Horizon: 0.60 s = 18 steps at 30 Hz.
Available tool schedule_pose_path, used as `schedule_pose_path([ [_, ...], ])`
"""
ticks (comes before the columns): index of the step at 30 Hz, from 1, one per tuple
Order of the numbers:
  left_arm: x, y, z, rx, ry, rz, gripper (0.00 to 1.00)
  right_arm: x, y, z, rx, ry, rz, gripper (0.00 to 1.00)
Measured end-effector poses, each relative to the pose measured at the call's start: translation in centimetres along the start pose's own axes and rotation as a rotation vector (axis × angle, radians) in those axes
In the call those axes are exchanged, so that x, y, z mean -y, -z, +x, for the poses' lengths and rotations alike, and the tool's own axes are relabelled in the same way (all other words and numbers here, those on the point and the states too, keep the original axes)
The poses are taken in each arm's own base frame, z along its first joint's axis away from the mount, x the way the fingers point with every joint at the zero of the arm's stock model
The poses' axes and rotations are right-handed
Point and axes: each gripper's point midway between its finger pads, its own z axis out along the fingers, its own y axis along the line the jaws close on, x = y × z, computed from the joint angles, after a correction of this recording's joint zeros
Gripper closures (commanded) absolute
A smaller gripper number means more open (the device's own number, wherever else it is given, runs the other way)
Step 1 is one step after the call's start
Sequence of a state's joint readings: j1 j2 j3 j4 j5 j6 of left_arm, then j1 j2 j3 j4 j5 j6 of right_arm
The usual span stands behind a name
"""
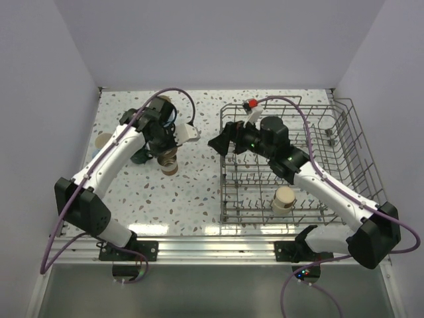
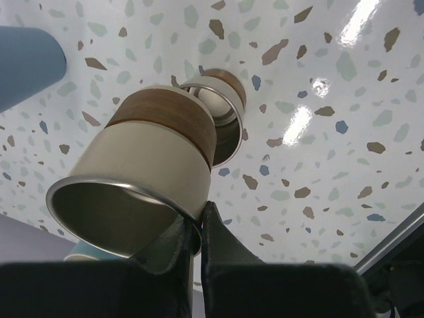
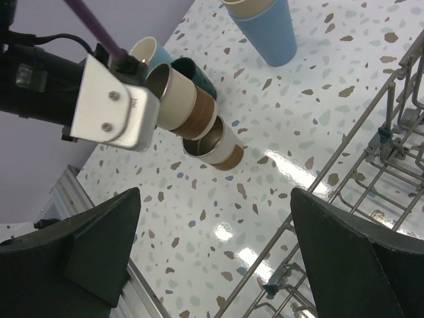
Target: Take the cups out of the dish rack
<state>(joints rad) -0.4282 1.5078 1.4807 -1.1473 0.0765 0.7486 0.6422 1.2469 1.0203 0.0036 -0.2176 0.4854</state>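
Observation:
The held cup's brown base hangs at the standing cup's opening (image 1: pixel 167 160) (image 2: pixel 226 124), so the left gripper should lower the held cup base-first into that opening and let go of the held cup's rim.
My left gripper (image 2: pixel 199 225) is shut on the rim of a short beige-and-brown cup (image 2: pixel 146 165), one finger inside and one outside. The cup hangs tilted, its base at the mouth of a second beige-and-brown cup (image 2: pixel 225 119) standing on the table; in the top view that pair (image 1: pixel 170 163) lies left of the dish rack (image 1: pixel 344 132). My right gripper (image 3: pixel 218 252) stands open and empty over the table by the rack's left side (image 3: pixel 371 165). One beige cup (image 1: pixel 283 199) stands in the rack's near part. Beyond the pair stand a light blue tumbler (image 3: pixel 268 30) and a dark teal mug (image 3: pixel 197 74).
A beige cup sits nested in the light blue tumbler's mouth. Another cup with a pale rim (image 3: pixel 144 52) stands beside the teal mug. A metal rail (image 1: pixel 199 235) runs along the table's near edge. White walls close in the back and both sides.

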Motion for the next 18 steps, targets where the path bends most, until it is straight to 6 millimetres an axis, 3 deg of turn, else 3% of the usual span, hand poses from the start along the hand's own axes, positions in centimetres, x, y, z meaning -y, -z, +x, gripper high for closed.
schedule_pose_path([
  [6,-0.2,-1.8,1.7,-0.125,-0.022,0.028,1.00,0.8,0.4,0.7,-0.017,0.013,0.039,0.02],
  [12,0.3,-2.1,1.6,-0.138,-0.048,0.041,1.00,1.2,0.9,0.7,-0.018,0.026,0.060,0.02],
  [18,1.5,-3.8,2.4,-0.188,-0.064,0.092,1.00,1.6,1.0,1.1,-0.034,0.033,0.077,0.02],
])
